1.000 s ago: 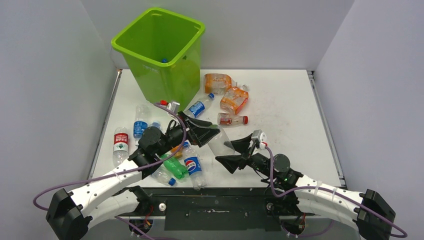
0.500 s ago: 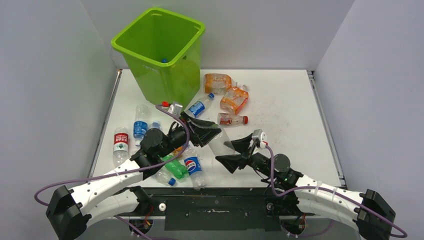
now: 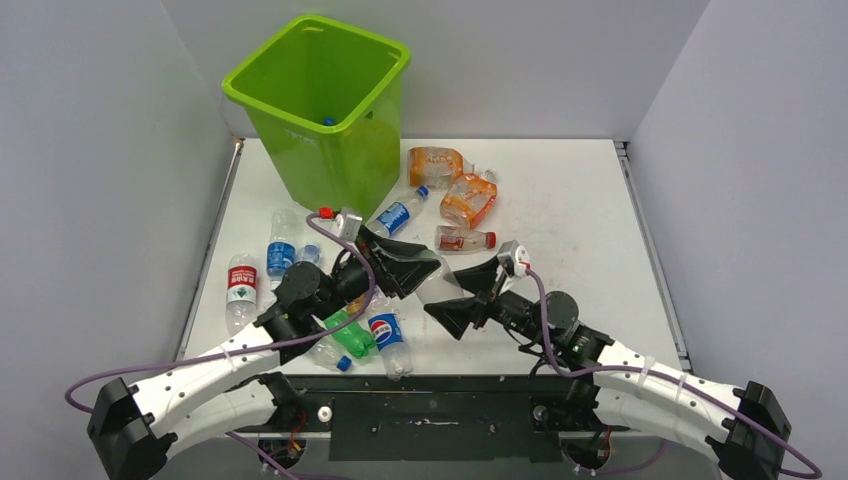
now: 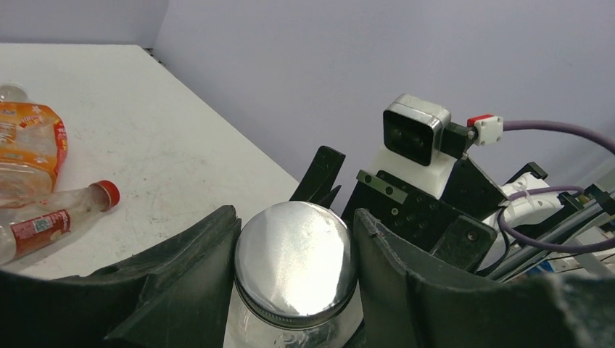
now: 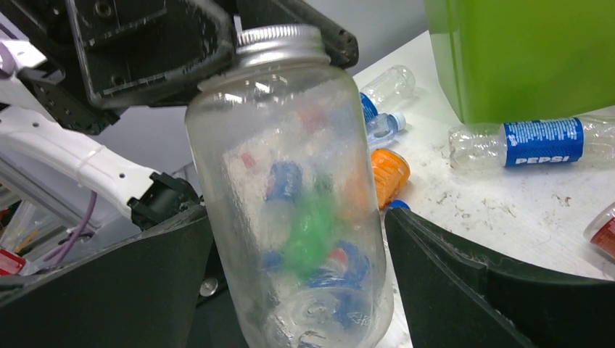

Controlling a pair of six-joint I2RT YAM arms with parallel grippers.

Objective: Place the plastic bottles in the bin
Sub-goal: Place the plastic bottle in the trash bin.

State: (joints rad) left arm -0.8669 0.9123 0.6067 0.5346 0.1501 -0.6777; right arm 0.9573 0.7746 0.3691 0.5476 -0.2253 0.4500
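Observation:
My left gripper lifts outward over the tall bin's open top (image 3: pixel 315 78) next, on its left in the top view. It clears the bin's rim to release the jar (image 3: pixel 440 285).
My left gripper (image 3: pixel 415 268) (image 4: pixel 294 216) is shut on the silver lid end of a clear jar (image 3: pixel 440 285) (image 4: pixel 294 261) (image 5: pixel 290 196), held above the table. My right gripper (image 3: pixel 465 297) (image 5: pixel 294 217) is open, with its fingers apart on either side of the jar's body. The lime-green bin (image 3: pixel 330 165) (image 5: pixel 529 51) stands at the back left. Plastic bottles lie on the table. Two are orange (image 3: pixel 435 163) (image 3: pixel 468 200), one has a red label (image 3: pixel 462 239) (image 4: pixel 51 217), and a Pepsi bottle (image 3: pixel 400 213) (image 5: pixel 537 141) lies beside the bin.
More bottles lie under and left of the left arm: a green one (image 3: pixel 350 332), a Pepsi one (image 3: pixel 385 335), a blue-labelled one (image 3: pixel 282 250) and a red-labelled one (image 3: pixel 241 285). Grey walls close in the table on three sides.
The left gripper closed on the jar's lid. The right gripper then opened off the jar's body. The right arm shifted slightly up and left, and the left arm slightly down.

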